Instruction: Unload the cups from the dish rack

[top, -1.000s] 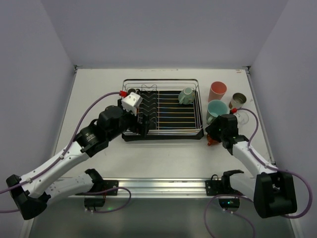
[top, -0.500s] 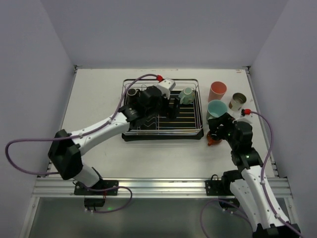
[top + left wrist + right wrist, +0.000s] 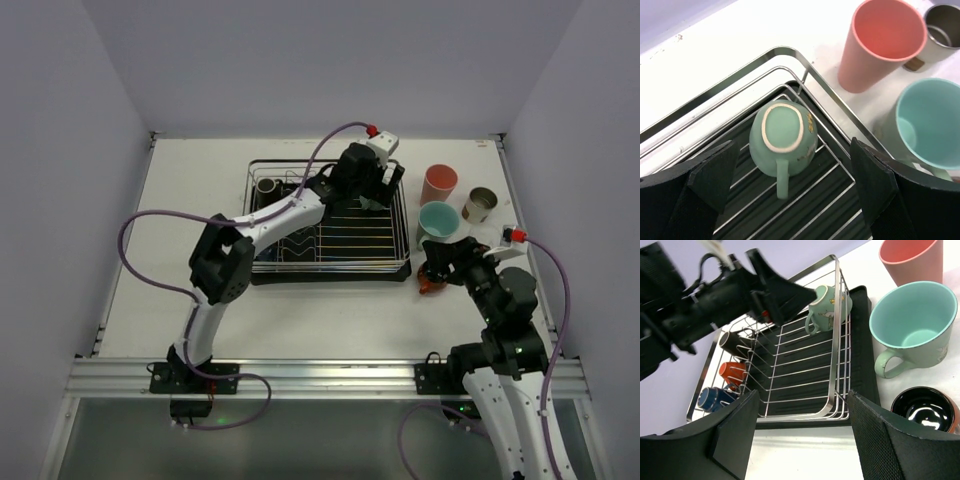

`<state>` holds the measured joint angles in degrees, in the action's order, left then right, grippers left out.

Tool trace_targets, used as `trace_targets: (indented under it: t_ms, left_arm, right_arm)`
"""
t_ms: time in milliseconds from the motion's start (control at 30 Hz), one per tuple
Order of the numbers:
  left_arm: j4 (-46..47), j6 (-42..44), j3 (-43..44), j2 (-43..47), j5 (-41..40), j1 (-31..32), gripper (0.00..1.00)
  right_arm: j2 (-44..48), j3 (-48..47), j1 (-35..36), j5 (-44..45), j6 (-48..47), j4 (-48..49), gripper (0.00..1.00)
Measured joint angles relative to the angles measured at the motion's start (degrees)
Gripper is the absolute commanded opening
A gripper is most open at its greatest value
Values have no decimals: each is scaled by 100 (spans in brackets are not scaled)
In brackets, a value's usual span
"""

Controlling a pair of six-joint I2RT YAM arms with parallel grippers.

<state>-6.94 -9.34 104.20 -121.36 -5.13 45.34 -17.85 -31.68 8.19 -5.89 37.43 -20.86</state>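
The left gripper will next go down around the mug's body and close, since the upturned mint-green mug [image 3: 438,220] sits below the open fingertips and its handle is clear of both.
The dish rack [image 3: 330,264] is a silver wire rack on a black tray. My left gripper [image 3: 378,190] is open above its far right corner. In the left wrist view its jaws [image 3: 793,142] straddle an upturned mint-green mug [image 3: 782,136] without touching it, handle toward me. The right wrist view shows that mug [image 3: 829,300] too. My right gripper [image 3: 445,268] is open and empty by the rack's near right corner [image 3: 801,395]. A pink tumbler [image 3: 438,184], a mint mug [image 3: 438,220], a metal cup [image 3: 481,204] and a black-lined cup [image 3: 925,407] stand on the table right of the rack.
A dark cup [image 3: 267,186] sits in the rack's far left corner. The right wrist view also shows an orange cup [image 3: 732,372] and a blue cup [image 3: 712,397] among the zigzag dividers. Walls enclose the table on three sides.
My left arm has swung from the rack's left side across to its far right corner, over the mint mug. My right arm has risen well up, still near the black-lined cup.
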Motion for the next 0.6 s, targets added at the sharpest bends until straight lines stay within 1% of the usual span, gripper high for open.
trace_targets:
  t_ms: [133,333,467,600]
  left_arm:
    - [-31,57,332,-444,-57,-66,100]
    - [-96,103,610,-938,-87,-109,99]
    - [-107,109,776,-1196,-90,-109,94]
    - [-111,155,944,-1401,-131,-109,93]
  right_arm:
    - [0,-37,0,-92,-59,-83,74]
    - [0,-46,0,-138,-111,-111,74]
    - [-2,-46,0,-208,-127,-109,73]
    - [-2,-46,0,-280,-146,-109,73]
